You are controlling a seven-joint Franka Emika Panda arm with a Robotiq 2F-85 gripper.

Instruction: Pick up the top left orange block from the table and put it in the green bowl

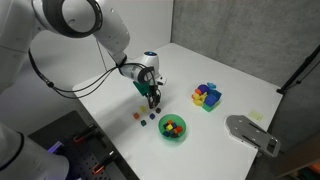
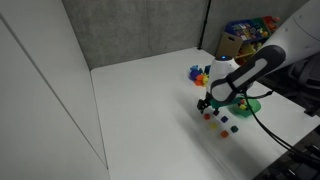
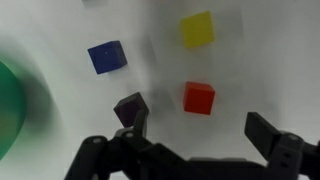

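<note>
My gripper moves down onto the cube next, since its open fingers already stand to either side of the orange-red cube [image 2: 207, 116] [image 3: 199, 98] below on the tabletop.
In the wrist view an orange-red cube [image 3: 199, 98] lies on the white table, just ahead of my gripper [image 3: 200, 130] and between its two dark fingers. The gripper is open and empty. A yellow cube [image 3: 197, 29], a blue cube [image 3: 107, 57] and a dark purple cube [image 3: 130, 108] lie around it. The green bowl [image 3: 10, 105] shows blurred at the left edge. In both exterior views the gripper [image 1: 152, 97] [image 2: 207, 103] hangs low over the small cubes, next to the green bowl [image 1: 173, 128] [image 2: 249, 103], which holds a few small blocks.
A blue, yellow and red cluster of blocks [image 1: 207, 96] stands farther back on the table. A grey flat object [image 1: 250, 133] lies near the table's edge beyond the bowl. A box of colourful items [image 2: 245, 38] stands behind the table.
</note>
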